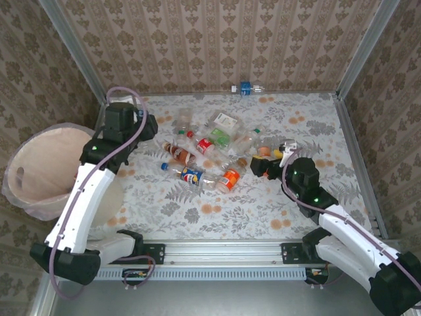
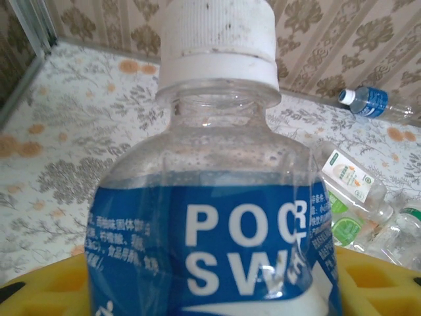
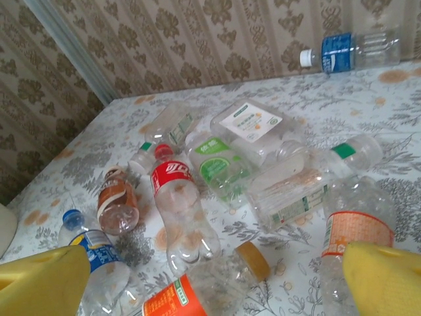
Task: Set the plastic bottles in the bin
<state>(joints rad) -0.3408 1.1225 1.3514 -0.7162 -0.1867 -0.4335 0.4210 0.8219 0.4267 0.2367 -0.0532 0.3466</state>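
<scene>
The robot will next swing its left gripper away from the bottle pile, over the bin's opening (image 1: 49,159) beside the gripper, at the table's left edge, and let go of the clear bottle.
In the left wrist view a clear bottle (image 2: 217,217) with a blue label and white cap stands upright and very close between my yellow fingers (image 2: 378,276). My left gripper (image 2: 217,293) is shut on it. From above, that gripper (image 1: 141,126) hangs over the table's far left, just right of the bin (image 1: 49,168). Several plastic bottles lie in a pile at mid-table: red-labelled (image 3: 174,197), brown (image 3: 117,201), green-labelled (image 3: 223,164) and orange-labelled (image 3: 191,299). My right gripper (image 1: 271,160) is open at the pile's right edge, with the orange-labelled bottle below its fingers (image 3: 388,280).
One blue-labelled bottle (image 1: 247,88) lies alone against the far wall. The bin stands on the table at its left edge, beside the left arm. Patterned walls with metal corner posts (image 1: 355,59) close in the table on three sides.
</scene>
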